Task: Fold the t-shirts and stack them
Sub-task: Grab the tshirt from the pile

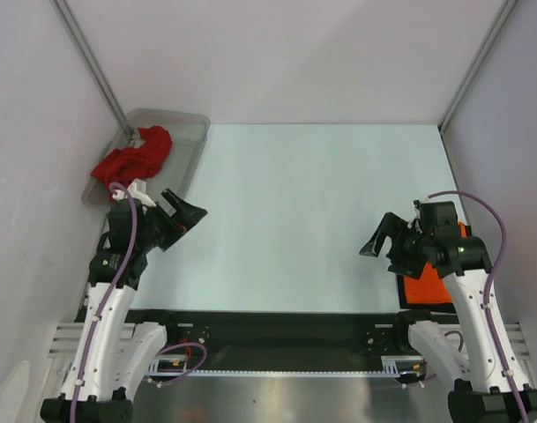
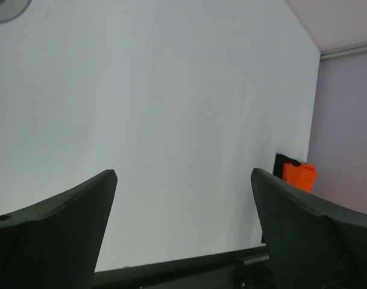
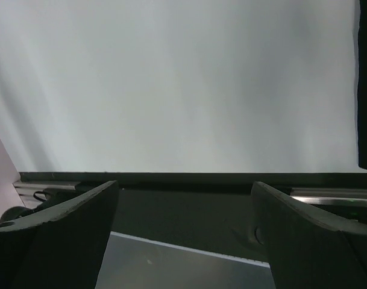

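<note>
I need to reach over the tub with my left gripper next, away from my base, and then lower it onto a fold of the dark red t-shirt (image 1: 137,159).
The dark red t-shirt (image 1: 134,160) lies crumpled in the translucent grey tub (image 1: 182,123) at the far left. A folded bright orange t-shirt (image 1: 429,285) rests on a black pad at the near right, partly hidden under the right arm; in the left wrist view the orange t-shirt (image 2: 299,176) shows far off at the right. My left gripper (image 1: 186,212) hovers open just in front of the tub, holding nothing. My right gripper (image 1: 378,236) is open too, left of the orange shirt. Both wrist views show wide empty jaws, the left gripper (image 2: 183,174) and the right gripper (image 3: 184,184).
The pale table (image 1: 321,194) spreads between the two arms. Grey walls close in on the left, back and right. A black rail (image 1: 277,322) runs along the near edge between the arm bases.
</note>
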You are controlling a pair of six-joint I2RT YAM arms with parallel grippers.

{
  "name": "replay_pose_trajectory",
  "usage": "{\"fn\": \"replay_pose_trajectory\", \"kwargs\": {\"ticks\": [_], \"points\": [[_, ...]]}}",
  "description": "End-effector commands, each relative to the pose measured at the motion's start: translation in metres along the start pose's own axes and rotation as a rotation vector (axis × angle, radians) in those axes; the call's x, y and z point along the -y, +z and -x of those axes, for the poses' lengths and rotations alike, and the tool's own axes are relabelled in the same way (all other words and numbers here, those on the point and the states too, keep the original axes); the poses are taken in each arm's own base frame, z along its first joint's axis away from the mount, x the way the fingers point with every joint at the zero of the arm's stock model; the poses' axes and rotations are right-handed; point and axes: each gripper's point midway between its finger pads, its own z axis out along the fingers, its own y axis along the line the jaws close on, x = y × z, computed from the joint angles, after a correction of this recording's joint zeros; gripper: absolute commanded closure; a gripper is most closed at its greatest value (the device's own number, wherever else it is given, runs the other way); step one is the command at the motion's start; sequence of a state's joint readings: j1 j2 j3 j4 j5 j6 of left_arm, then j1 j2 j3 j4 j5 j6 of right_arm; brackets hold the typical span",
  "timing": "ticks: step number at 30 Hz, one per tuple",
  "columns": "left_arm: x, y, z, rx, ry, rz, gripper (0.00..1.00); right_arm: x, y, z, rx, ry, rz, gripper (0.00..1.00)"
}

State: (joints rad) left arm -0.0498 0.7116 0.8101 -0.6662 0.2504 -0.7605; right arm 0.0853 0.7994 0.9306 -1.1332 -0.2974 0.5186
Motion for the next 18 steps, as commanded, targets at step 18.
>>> {"fn": "replay_pose_trajectory", "kwargs": {"ticks": [18], "points": [[-0.076, 0.147, 0.254, 0.367, -0.076, 0.416, 0.06, -0.076, -0.006, 0.085, -0.002, -0.27, 0.06, 0.0]]}}
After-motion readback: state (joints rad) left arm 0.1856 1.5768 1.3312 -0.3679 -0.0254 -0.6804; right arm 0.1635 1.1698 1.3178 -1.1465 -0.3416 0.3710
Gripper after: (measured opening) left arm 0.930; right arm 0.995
